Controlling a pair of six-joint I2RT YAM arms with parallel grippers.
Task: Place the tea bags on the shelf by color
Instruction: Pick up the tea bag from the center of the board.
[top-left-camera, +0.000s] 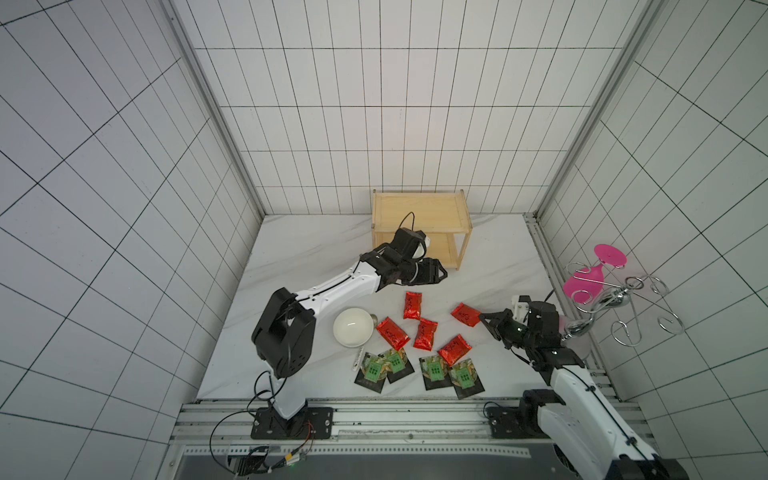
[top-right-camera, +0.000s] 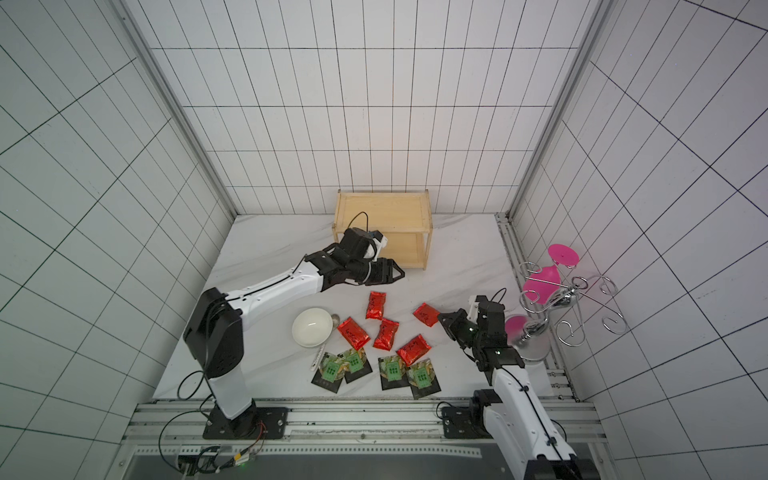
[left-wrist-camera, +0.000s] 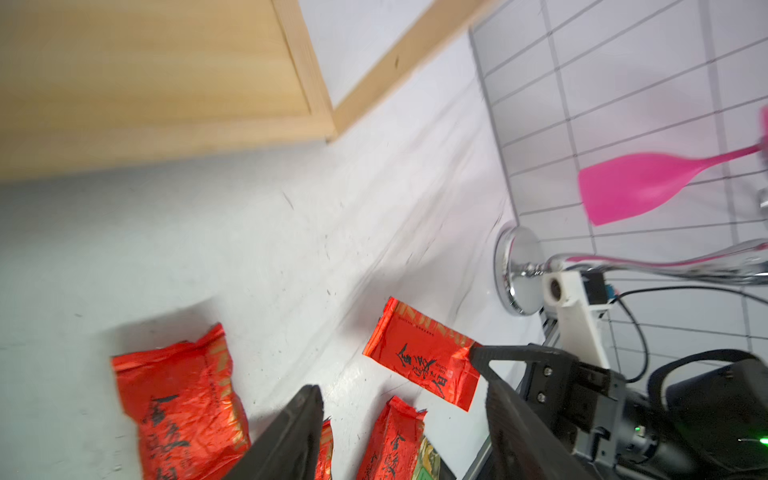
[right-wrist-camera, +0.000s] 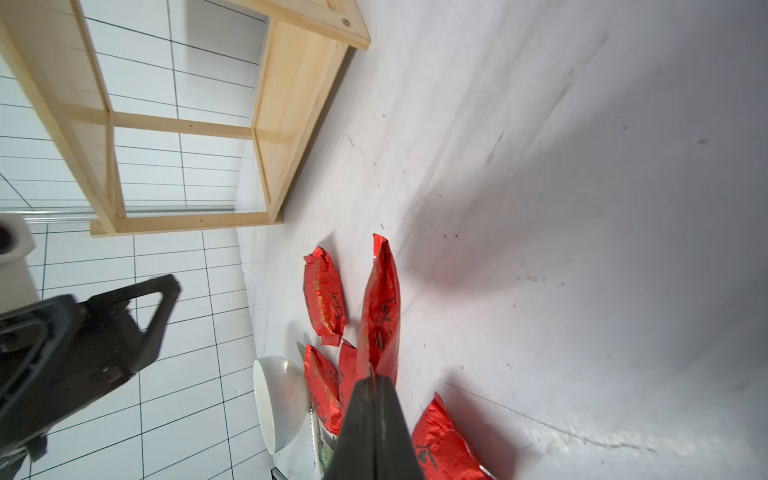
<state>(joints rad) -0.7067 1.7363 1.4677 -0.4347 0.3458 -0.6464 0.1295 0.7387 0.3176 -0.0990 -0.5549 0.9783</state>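
Observation:
The robot's right gripper will next move up and outward to let go of the red tea bag on the top board's end (top-left-camera: 389, 209) farthest from the rack, as that end is above and outward of the gripper.
Several red foil tea bags (top-left-camera: 426, 333) (top-right-camera: 385, 334) lie mid-table, with several black green-labelled tea bags (top-left-camera: 434, 371) (top-right-camera: 392, 371) in a row in front of them. My right gripper (top-left-camera: 482, 318) (right-wrist-camera: 372, 380) is shut on the edge of the rightmost red tea bag (top-left-camera: 466, 314) (right-wrist-camera: 380, 307) (left-wrist-camera: 419, 357). The wooden two-tier shelf (top-left-camera: 419, 212) (top-right-camera: 382, 212) (right-wrist-camera: 282, 104) stands at the back with bare boards. My left gripper (top-left-camera: 440, 272) (left-wrist-camera: 403, 390) hangs open and empty in front of the shelf's lower tier, above the red tea bags.
A white bowl (top-left-camera: 353, 332) sits left of the red bags, with a white-handled spoon (top-left-camera: 358, 357) beside it. A chrome wire glass rack (top-left-camera: 623, 299) holding pink glasses (top-left-camera: 584, 284) stands at the right edge, just behind my right arm. Tiled walls enclose the table.

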